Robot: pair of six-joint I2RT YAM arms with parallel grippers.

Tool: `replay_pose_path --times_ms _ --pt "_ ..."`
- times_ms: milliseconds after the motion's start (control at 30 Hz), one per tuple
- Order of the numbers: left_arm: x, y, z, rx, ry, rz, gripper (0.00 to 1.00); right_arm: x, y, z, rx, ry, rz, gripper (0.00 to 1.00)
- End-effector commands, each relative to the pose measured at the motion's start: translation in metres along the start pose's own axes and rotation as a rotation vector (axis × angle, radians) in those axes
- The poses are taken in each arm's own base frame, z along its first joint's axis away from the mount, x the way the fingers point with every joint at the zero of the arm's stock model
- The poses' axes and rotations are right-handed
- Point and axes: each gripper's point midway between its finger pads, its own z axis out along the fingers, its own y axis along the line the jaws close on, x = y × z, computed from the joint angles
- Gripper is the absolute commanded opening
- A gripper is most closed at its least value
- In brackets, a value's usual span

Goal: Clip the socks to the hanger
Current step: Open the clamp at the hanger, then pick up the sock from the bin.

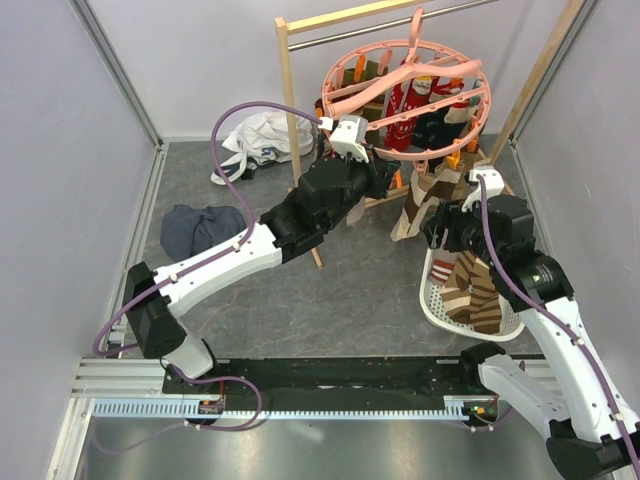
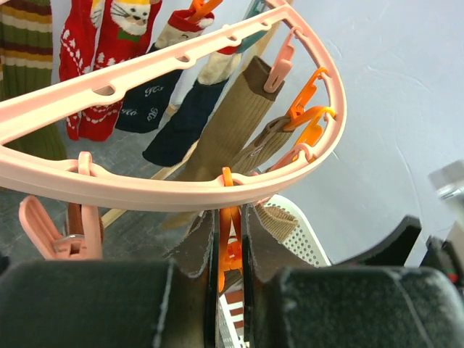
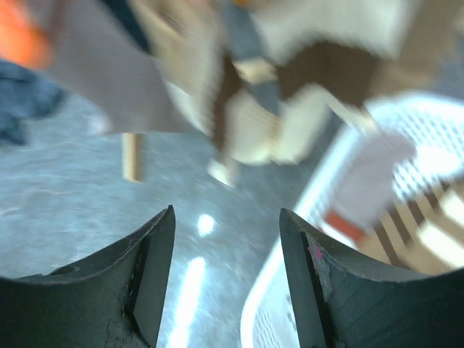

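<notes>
The red-and-white striped cuff (image 1: pixel 442 270) (image 3: pixel 344 227) is uncovered in the basket below my right gripper, so my right gripper will next move its open fingers down past the basket's rim onto that cuff.
The pink round hanger (image 1: pixel 405 95) hangs from the rail with several socks (image 1: pixel 425 195) clipped under it. In the left wrist view its ring (image 2: pixel 145 192) crosses just above my fingers. My left gripper (image 1: pixel 385 170) (image 2: pixel 230 221) is shut on an orange clip (image 2: pixel 230 250) that hangs from the ring's near edge. Red, navy and tan socks (image 2: pixel 232 123) hang beyond it. My right gripper (image 1: pixel 440 232) (image 3: pixel 227 217) is open and empty, low beside the hanging socks. More striped brown and cream socks (image 1: pixel 475 290) lie in the white basket (image 1: pixel 440 305). The right wrist view is blurred.
A wooden-framed rail (image 1: pixel 290 100) stands at the back. A white garment (image 1: pixel 262 140) and a dark blue cloth bundle (image 1: pixel 195 228) lie on the grey floor at the left. The basket's rim (image 3: pixel 290 304) is below my right fingers, with striped socks (image 3: pixel 428 239) inside.
</notes>
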Motion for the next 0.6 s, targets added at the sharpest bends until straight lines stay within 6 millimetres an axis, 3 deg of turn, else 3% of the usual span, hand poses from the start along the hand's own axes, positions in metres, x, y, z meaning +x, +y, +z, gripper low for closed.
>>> replay_pose_path --times_ms 0,133,300,333,400,433,567 --pt "-0.028 -0.001 -0.007 -0.007 -0.081 0.029 0.03 0.047 -0.049 -0.006 0.274 0.12 0.091 0.65" --pt "-0.031 -0.001 -0.007 -0.006 -0.086 0.043 0.03 0.07 -0.077 0.006 0.412 0.173 0.112 0.6" --pt "-0.034 -0.001 -0.007 -0.009 -0.092 0.053 0.03 0.085 -0.086 0.039 0.415 0.215 0.203 0.52" --pt "-0.034 -0.001 -0.007 -0.01 -0.093 0.055 0.03 0.1 -0.094 0.047 0.425 0.252 0.239 0.51" --pt "-0.033 0.0 -0.006 -0.012 -0.089 0.057 0.03 0.105 -0.101 0.059 0.425 0.237 0.302 0.46" --pt "-0.033 -0.001 -0.006 -0.009 -0.088 0.057 0.03 0.121 -0.111 0.063 0.453 0.267 0.353 0.44" --pt "-0.033 0.0 -0.007 -0.009 -0.084 0.058 0.03 0.137 -0.122 0.083 0.473 0.251 0.427 0.36"
